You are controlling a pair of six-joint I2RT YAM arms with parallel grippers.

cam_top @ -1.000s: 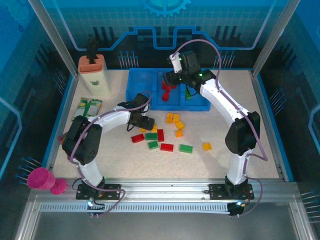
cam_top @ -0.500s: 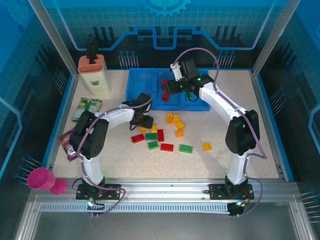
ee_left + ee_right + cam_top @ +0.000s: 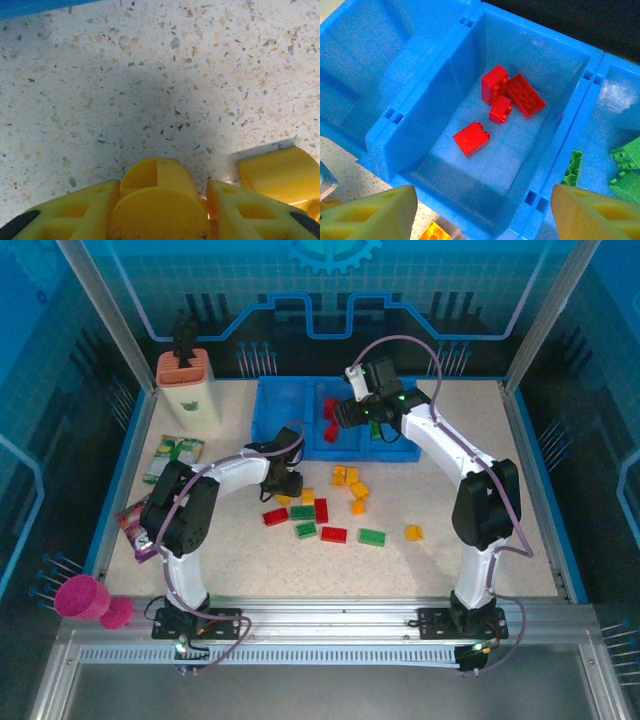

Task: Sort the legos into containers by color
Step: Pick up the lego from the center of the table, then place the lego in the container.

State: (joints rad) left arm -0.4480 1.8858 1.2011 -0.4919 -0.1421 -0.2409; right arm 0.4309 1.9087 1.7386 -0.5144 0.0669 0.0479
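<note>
My left gripper rises and moves outward over the tray's empty section (image 3: pixel 279 405) next, which lies outward of it. There it releases the yellow lego apart from reds and greens.
The blue three-compartment tray (image 3: pixel 290 440) stands at the back of the table. Its middle compartment (image 3: pixel 435 125) holds several red legos (image 3: pixel 471 138), and green legos (image 3: pixel 626 155) lie in the right one. My right gripper (image 3: pixel 345 412) (image 3: pixel 484 200) hangs open over the middle compartment with nothing between its fingers. My left gripper (image 3: pixel 285 483) (image 3: pixel 159 200) is down on the table, shut on a yellow lego (image 3: pixel 157 182). Another yellow brick (image 3: pixel 280 172) lies just to its right. Red (image 3: pixel 334 534), green (image 3: pixel 372 537) and orange (image 3: pixel 413 532) legos are scattered mid-table.
A cream-and-orange holder (image 3: pixel 188 388) stands at the back left. A green packet (image 3: pixel 175 455) and a purple packet (image 3: pixel 135 525) lie along the left edge. A pink cup (image 3: pixel 80 597) sits off the table's near left corner.
The left arm's elbow swung right, uncovering the purple packet, while its gripper stayed at the yellow bricks. The right gripper shifted slightly over the tray.
</note>
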